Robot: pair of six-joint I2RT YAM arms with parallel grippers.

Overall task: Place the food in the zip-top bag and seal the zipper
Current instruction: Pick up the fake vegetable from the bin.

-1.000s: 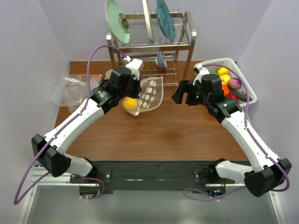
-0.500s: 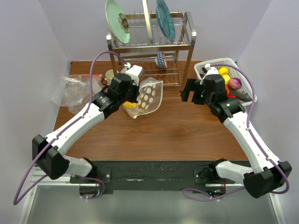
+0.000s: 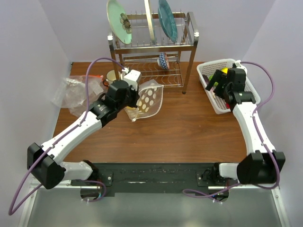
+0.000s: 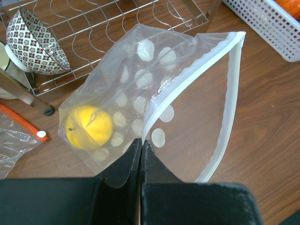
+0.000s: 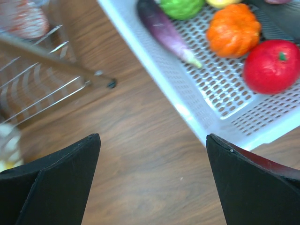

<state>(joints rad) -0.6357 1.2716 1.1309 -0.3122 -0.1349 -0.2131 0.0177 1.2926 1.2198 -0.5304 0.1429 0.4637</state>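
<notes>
Next, my right gripper moves outward past the basket's near corner, over the orange toy pumpkin (image 5: 233,31) below, and lowers the open fingers around it.
My left gripper (image 4: 141,143) is shut on the mouth edge of the dotted zip-top bag (image 4: 154,79), holding it open just above the table; it also shows in the top view (image 3: 147,98). A yellow fruit (image 4: 88,127) lies inside the bag. The zipper (image 4: 229,98) runs along the open rim. My right gripper (image 5: 152,140) is open and empty over the left edge of the white basket (image 5: 197,108). In the basket lie a dark eggplant (image 5: 164,30), a green round (image 5: 182,7), an orange round (image 5: 233,30) and a red round (image 5: 272,65).
A metal dish rack (image 3: 151,47) with plates stands at the back, a patterned bowl (image 4: 35,44) on its lower shelf. Crumpled plain clear plastic (image 3: 73,92) lies at the far left. The basket (image 3: 215,101) sits at the back right.
My right arm has swung right from beside the bag to the basket. My left gripper has lowered the bag a little, the yellow fruit still inside.
</notes>
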